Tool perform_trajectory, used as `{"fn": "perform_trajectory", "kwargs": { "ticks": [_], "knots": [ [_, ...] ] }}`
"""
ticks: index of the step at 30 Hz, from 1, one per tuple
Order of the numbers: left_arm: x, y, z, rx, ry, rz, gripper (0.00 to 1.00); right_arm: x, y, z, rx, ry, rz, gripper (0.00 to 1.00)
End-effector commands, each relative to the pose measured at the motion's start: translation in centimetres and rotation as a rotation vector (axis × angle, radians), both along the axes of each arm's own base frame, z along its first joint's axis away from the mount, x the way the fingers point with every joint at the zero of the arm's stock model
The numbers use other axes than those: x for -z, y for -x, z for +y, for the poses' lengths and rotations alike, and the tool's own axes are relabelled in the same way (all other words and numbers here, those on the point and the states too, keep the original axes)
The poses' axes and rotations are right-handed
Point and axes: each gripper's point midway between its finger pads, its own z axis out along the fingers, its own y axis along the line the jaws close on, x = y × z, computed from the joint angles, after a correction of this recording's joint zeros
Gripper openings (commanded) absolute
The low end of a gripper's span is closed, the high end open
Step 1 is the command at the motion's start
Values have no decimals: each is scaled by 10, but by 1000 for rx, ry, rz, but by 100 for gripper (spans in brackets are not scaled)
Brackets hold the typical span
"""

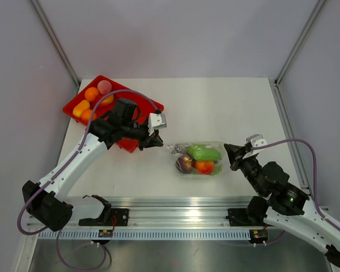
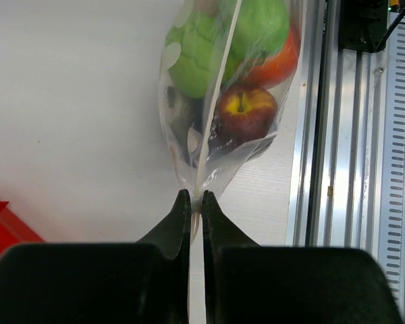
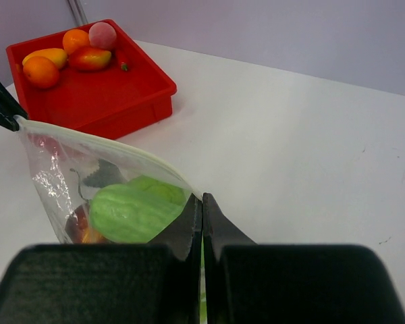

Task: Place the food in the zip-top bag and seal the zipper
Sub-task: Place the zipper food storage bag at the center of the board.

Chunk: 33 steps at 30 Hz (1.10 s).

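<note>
My left gripper will next lift the pinched zipper tip, carry it outward and then let it go, because the bag [image 1: 199, 158] lies near the bar with table beyond.
The zip-top bag [image 1: 199, 158] hangs above the white table, stretched between my two grippers. It holds green food [image 1: 204, 152], a red-orange piece [image 1: 204, 166] and a dark red apple [image 2: 245, 111]. My left gripper [image 1: 157, 140] is shut on the bag's left end, pinching the zipper [image 2: 214, 101] at its tip [image 2: 196, 199]. My right gripper [image 1: 231, 155] is shut on the right end of the zipper [image 3: 115, 145], next to the green food [image 3: 131, 212]. More food [image 1: 90, 102], orange, yellow and pink, lies in the red tray.
The red tray [image 1: 137, 106] stands at the back left, under the left arm; it also shows in the right wrist view [image 3: 108, 101]. An aluminium rail [image 1: 187, 215] runs along the table's near edge, close to the bag [image 2: 337, 135].
</note>
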Motion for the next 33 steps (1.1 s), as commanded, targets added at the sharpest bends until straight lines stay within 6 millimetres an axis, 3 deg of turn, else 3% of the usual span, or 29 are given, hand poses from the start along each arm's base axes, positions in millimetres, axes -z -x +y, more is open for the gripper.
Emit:
{"fn": "perform_trajectory", "kwargs": {
  "ticks": [1, 5, 13, 19, 22, 26, 27, 29, 31, 32, 33],
  "knots": [
    [-1, -9, 19, -88, -24, -37, 0, -21, -4, -20, 94, -69, -41, 0],
    [4, -6, 23, -105, -20, -12, 0, -24, 0, -24, 98, -108, -37, 0],
    [4, -2, 18, -104, 11, 33, 0, -25, 3, -14, 44, -112, -20, 0],
    [-31, -11, -6, -133, 182, 73, 0, -34, -4, -4, 61, -159, 29, 0],
    [-55, -34, -19, -185, 275, 27, 0, -36, -18, -1, 135, -115, 75, 0],
    [-67, -71, -26, -274, 290, -18, 0, -21, -44, 8, 240, 26, 109, 0],
    [-62, -83, -31, -284, 277, -5, 0, -21, -50, 9, 254, 43, 101, 0],
    [-83, -100, -38, -298, 302, -42, 0, -29, -72, 5, 290, 58, 72, 0],
    [-81, -124, -46, -314, 305, -37, 0, -40, -89, 7, 265, 37, 50, 0],
    [-102, -132, -52, -299, 341, -64, 0, -49, -109, -10, 329, 29, 45, 0],
    [-108, -140, -53, -300, 352, -71, 0, -56, -119, -14, 341, 15, 34, 0]
  ]
}}
